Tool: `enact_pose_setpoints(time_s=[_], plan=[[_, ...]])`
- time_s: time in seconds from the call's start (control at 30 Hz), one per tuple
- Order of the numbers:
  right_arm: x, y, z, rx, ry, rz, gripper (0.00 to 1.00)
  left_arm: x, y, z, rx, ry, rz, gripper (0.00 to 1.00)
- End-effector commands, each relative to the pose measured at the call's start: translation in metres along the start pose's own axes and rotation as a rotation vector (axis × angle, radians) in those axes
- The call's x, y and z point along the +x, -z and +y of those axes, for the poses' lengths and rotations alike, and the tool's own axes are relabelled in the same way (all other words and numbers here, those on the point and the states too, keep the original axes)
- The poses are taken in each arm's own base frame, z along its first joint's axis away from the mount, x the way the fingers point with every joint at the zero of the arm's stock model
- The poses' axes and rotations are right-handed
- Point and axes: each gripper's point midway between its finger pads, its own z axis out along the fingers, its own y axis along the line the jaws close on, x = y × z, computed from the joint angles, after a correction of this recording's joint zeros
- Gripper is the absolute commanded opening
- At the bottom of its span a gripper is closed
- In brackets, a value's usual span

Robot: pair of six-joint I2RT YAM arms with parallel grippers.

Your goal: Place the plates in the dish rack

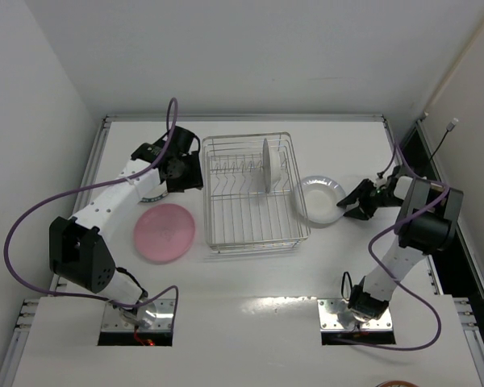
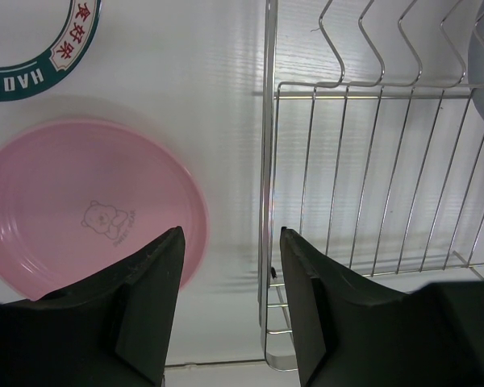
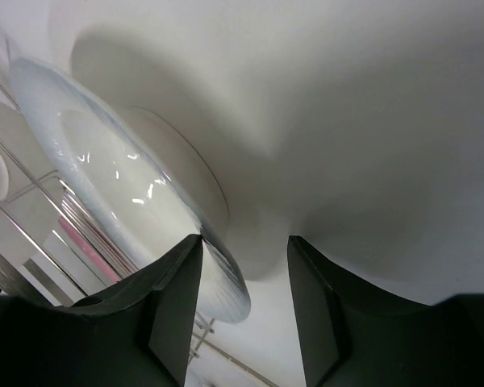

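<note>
The second whitish plate's rim (image 1: pixel 344 197) is between my right gripper's open fingers. My right gripper will next move a little toward the rack (image 1: pixel 254 197) and close on that rim.
The dish rack (image 1: pixel 254 197) stands mid-table with one whitish plate (image 1: pixel 266 165) upright in its tines. The pink plate (image 1: pixel 164 232) lies flat left of the rack. A second whitish plate (image 1: pixel 321 199) sits against the rack's right side. My right gripper (image 1: pixel 348 201) is open, its jaws either side of this plate's rim (image 3: pixel 226 282), which touches the left finger (image 3: pixel 173 314). My left gripper (image 1: pixel 195 171) is open and empty above the rack's left edge (image 2: pixel 268 161). The pink plate (image 2: pixel 81 210) and part of the patterned-rim plate (image 2: pixel 56 56) show in the left wrist view.
White walls close in the table at the back and on both sides. The left arm's purple cable (image 1: pixel 32 218) loops out to the left. The right arm's cable (image 1: pixel 419 339) hangs near its base.
</note>
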Motion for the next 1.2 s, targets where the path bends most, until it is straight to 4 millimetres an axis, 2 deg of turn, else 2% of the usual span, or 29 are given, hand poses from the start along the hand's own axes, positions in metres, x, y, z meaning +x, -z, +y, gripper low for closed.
enact_pose_setpoints(time_s=[0.0,0.1,0.13,0.2,0.27,0.37,0.4,0.43,0.53,0.63,0.67,0.7,0.87,0.9,0.93,0.97,1.03,1.07,1.13,1.17], plan=[[-0.025,-0.007,0.013,-0.036,0.059,-0.049,0.44,-0.008,0.013,-0.005,0.026,0.014,-0.052,0.48],[-0.026,-0.013,0.016,-0.046,0.055,-0.037,0.44,-0.008,0.013,-0.005,0.026,0.014,-0.052,0.48],[-0.026,-0.013,0.023,-0.061,0.070,-0.033,0.44,-0.008,0.013,-0.005,0.026,0.014,-0.052,0.48],[-0.020,-0.020,0.022,-0.064,0.067,-0.006,0.43,-0.008,0.013,-0.005,0.026,0.014,-0.052,0.48],[-0.023,-0.021,0.027,-0.068,0.081,-0.008,0.30,-0.008,0.013,-0.005,0.026,0.014,-0.052,0.48],[-0.025,-0.021,0.022,-0.040,0.071,-0.020,0.00,-0.008,0.013,-0.005,0.026,0.014,-0.052,0.48],[-0.025,-0.017,0.022,-0.023,0.071,-0.027,0.00,-0.008,0.013,-0.005,0.026,0.014,-0.052,0.48],[-0.028,-0.010,0.027,-0.015,0.085,-0.052,0.00,-0.009,0.013,-0.004,0.019,0.014,-0.057,0.48],[-0.038,0.015,0.022,0.089,0.089,-0.116,0.00,-0.009,0.013,-0.004,0.018,0.014,-0.057,0.48],[-0.065,0.071,0.028,0.249,0.122,-0.314,0.00,-0.008,0.013,-0.001,0.006,0.013,-0.054,0.48],[-0.069,0.082,0.037,0.263,0.145,-0.352,0.00,-0.008,0.013,-0.001,0.006,0.013,-0.054,0.48],[-0.079,0.105,0.055,0.257,0.163,-0.430,0.00,-0.011,0.015,-0.003,0.011,0.014,-0.061,0.48],[-0.080,0.151,0.104,0.245,0.204,-0.577,0.00,-0.009,0.011,-0.004,0.013,0.013,-0.048,0.48],[-0.080,0.162,0.124,0.226,0.241,-0.610,0.00,-0.009,0.011,-0.004,0.013,0.013,-0.048,0.48],[-0.078,0.170,0.134,0.230,0.248,-0.633,0.00,-0.009,0.011,-0.004,0.013,0.013,-0.048,0.48],[-0.080,0.186,0.157,0.204,0.283,-0.678,0.00,-0.009,0.011,-0.004,0.013,0.013,-0.048,0.48],[-0.066,0.192,0.196,0.157,0.344,-0.711,0.00,-0.009,0.011,-0.004,0.013,0.013,-0.048,0.48],[-0.066,0.207,0.227,0.091,0.367,-0.769,0.00,-0.009,0.011,-0.004,0.013,0.013,-0.048,0.48],[-0.051,0.195,0.263,0.068,0.437,-0.736,0.00,-0.008,0.008,-0.004,0.008,0.012,-0.040,0.48],[-0.047,0.206,0.287,0.050,0.475,-0.747,0.00,-0.007,0.009,-0.005,0.016,0.011,-0.035,0.48]])
